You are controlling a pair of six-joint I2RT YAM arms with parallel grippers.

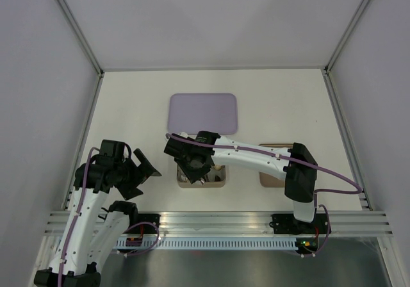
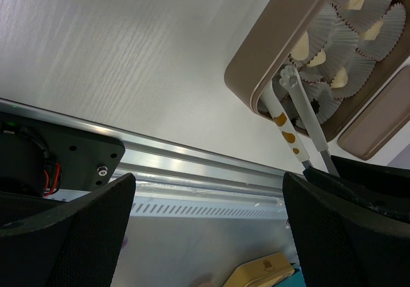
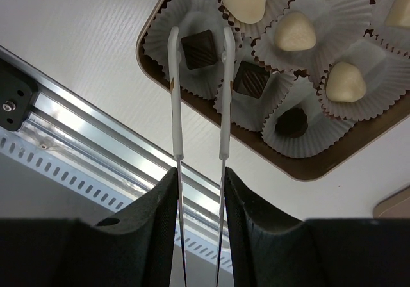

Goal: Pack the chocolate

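The chocolate is in its cup, so the right gripper next needs to lift, swing outward to the bare tabletop (image 1: 259,101) beside the purple mat, and go down to let go of the tongs.
My right gripper (image 3: 200,191) is shut on the metal tongs (image 3: 174,95), whose white tips reach into the brown box (image 3: 301,165). The tips stand either side of a dark square chocolate (image 3: 198,50) lying in a paper cup, with a small gap on each side. Two more dark pieces (image 3: 250,79) (image 3: 292,122) and pale pieces (image 3: 295,32) sit in neighbouring cups. In the top view the right gripper (image 1: 192,162) hangs over the box (image 1: 218,183). My left gripper (image 1: 144,172) (image 2: 208,236) is open and empty, left of the box (image 2: 246,75).
A purple mat (image 1: 204,113) lies behind the box. The box's lid (image 1: 272,179) (image 2: 378,123) rests to the right, partly under the right arm. The aluminium rail (image 3: 83,127) runs along the near table edge. A yellow object (image 2: 262,274) shows below the rail.
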